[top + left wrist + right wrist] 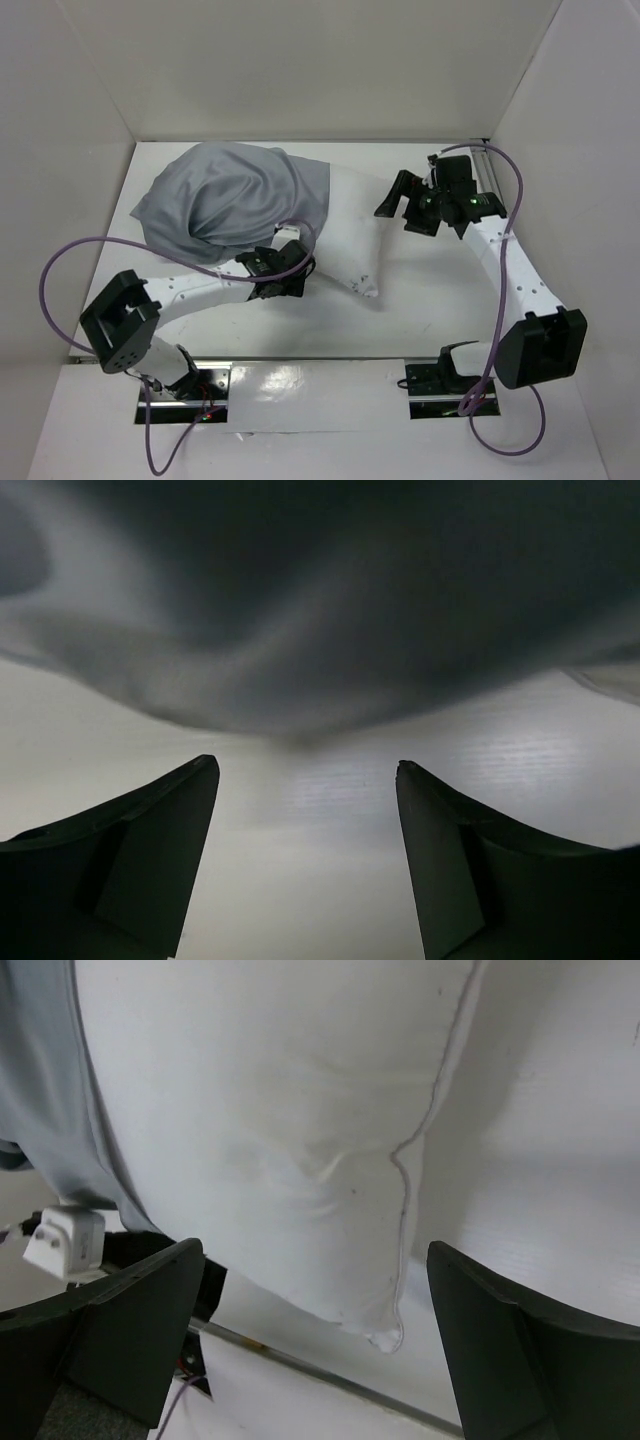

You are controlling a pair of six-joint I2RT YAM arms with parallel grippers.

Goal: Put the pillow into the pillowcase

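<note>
The pillowcase's near edge (300, 715) still lies just beyond my left gripper's open fingers, so I will ease that gripper outward until the grey edge sits between them, then close.
The grey pillowcase (225, 195) lies bunched at the back left and covers the left part of the white pillow (355, 235). The pillow's right part and near corner stick out bare. My left gripper (298, 266) is open and empty, low at the pillowcase's near edge by the pillow. In the left wrist view the gripper (306, 770) shows only table between its fingers, with blurred grey pillowcase (300, 610) just ahead. My right gripper (402, 207) is open and empty at the pillow's right end. In the right wrist view the gripper (315, 1255) faces the pillow (270, 1130), with the pillowcase (40, 1090) at the left.
White walls (300, 70) close in the table at the back and both sides. A metal rail (320, 362) runs along the near edge by the arm bases. A purple cable (70, 250) loops over the left arm.
</note>
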